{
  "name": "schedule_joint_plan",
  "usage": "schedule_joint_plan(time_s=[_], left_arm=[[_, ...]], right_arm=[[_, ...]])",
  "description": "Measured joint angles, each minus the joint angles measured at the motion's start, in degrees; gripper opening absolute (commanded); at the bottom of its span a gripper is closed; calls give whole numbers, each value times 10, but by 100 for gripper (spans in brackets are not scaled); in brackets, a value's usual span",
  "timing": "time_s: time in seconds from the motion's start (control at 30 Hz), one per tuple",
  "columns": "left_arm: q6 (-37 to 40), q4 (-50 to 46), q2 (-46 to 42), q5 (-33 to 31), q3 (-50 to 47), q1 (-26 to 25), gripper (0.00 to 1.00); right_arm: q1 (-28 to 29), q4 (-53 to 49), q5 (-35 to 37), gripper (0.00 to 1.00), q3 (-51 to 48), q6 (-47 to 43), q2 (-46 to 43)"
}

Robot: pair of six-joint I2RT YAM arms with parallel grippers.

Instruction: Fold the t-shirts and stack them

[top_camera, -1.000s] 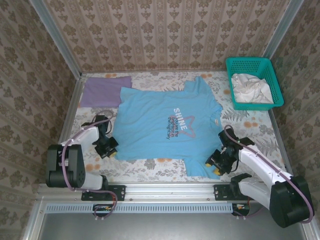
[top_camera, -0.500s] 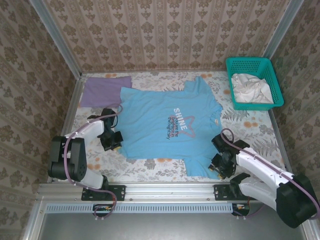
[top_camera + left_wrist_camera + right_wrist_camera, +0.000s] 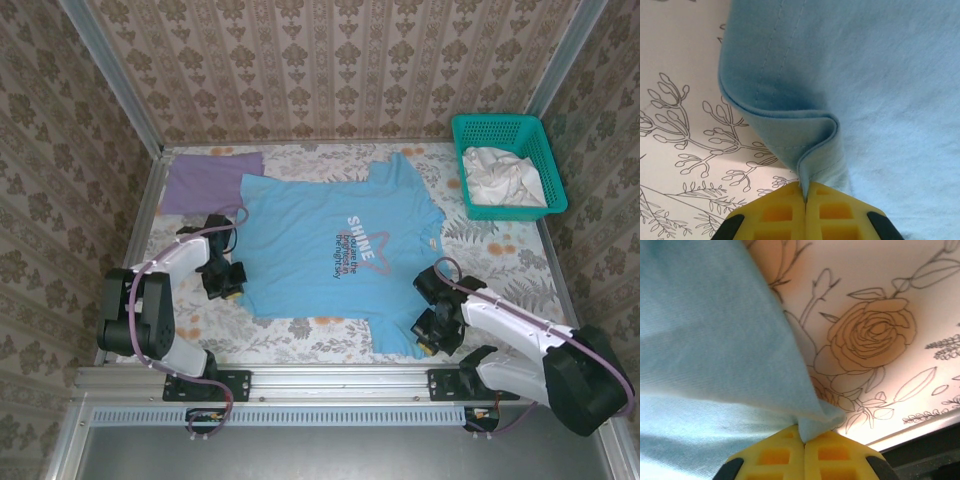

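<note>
My right gripper holds the jutting near sleeve. I need to lift it outward next, over the cloth between star print and collar, which lies outward, and let go there.
A sky-blue t-shirt with a white "SHINE" star print lies spread face up in the middle of the table. My left gripper is shut on the hem of the blue t-shirt at its near left corner, the cloth curling up between the yellow pads. My right gripper is shut on the blue t-shirt at its near right corner, a fold of cloth pinched between the pads. A lavender-purple cloth lies flat at the far left.
A teal mesh basket holding crumpled white cloth stands at the far right corner. The table's floral cover is bare right of the blue shirt. Metal frame rails border the table on both sides.
My right gripper slid left onto the shirt's near right corner and shut on it. My left gripper moved up and right along the left hem, still shut on the cloth.
</note>
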Motion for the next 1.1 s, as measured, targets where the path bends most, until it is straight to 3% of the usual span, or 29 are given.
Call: schedule_joint_plan(time_s=[0.2,0.43,0.8,1.1], left_arm=[[4,-21,0,-1,15,0,4],[19,-58,1,10,108,9,3],[49,-98,107,32,239,34,2],[56,-106,179,39,310,54,3]], right_arm=[[3,-6,14,0,7,0,-32],[-35,-24,33,0,129,-41,-9],[-144,25,20,0,348,-122,183],[-184,43,17,0,511,-182,355]])
